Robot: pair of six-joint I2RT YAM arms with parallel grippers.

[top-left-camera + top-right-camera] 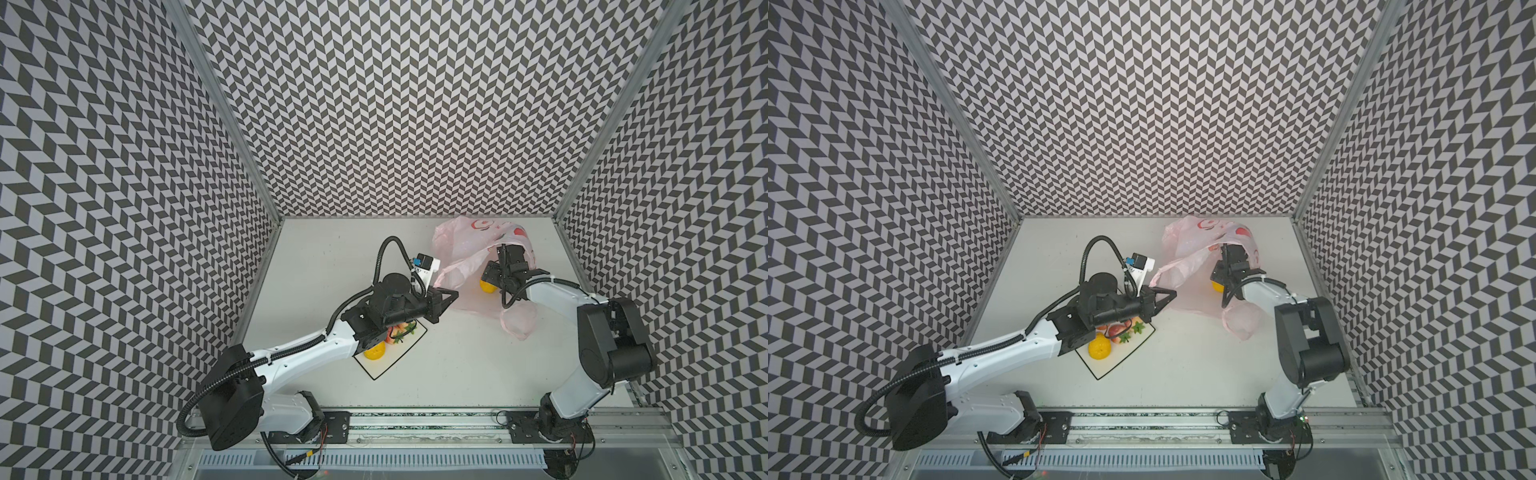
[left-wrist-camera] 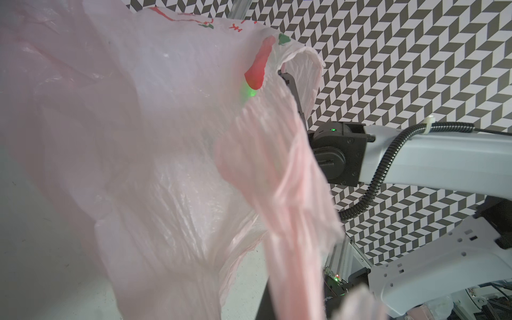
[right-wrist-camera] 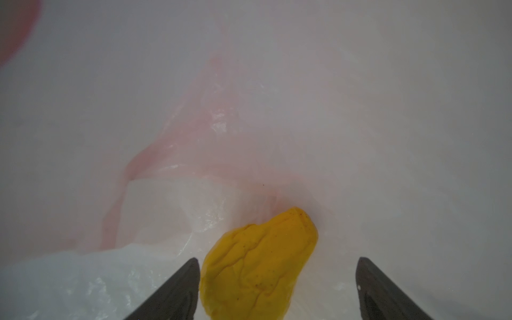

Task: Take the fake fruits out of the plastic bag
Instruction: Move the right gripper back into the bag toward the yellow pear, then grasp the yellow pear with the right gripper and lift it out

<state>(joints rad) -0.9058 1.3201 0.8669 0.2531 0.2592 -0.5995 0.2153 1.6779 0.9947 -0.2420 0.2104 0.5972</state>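
The ridged yellow fruit (image 1: 486, 286) (image 3: 257, 266) is below the robot's right gripper, closer to one finger, so next the right gripper will go down, centre itself over the fruit and close.
The pale pink plastic bag (image 1: 459, 245) (image 1: 1185, 247) lies at the back right of the table in both top views. My left gripper (image 1: 453, 295) (image 1: 1170, 295) is shut on the bag's edge and holds it up, so the film (image 2: 171, 155) fills the left wrist view and hides the fingers. My right gripper (image 3: 277, 259) is inside the bag and open. A ridged yellow fruit (image 3: 257, 266) (image 1: 486, 286) (image 1: 1217, 286) lies between its fingers (image 3: 177, 291), close against one and apart from the other. Another yellow fruit (image 1: 374, 352) (image 1: 1099, 348) and red strawberries (image 1: 1121, 330) sit on a plate.
The white square plate with a black rim (image 1: 392, 365) (image 1: 1113, 368) sits under my left forearm at the centre left. A loose handle loop of the bag (image 1: 517, 322) lies on the table next to my right arm. Patterned walls close in the table on three sides.
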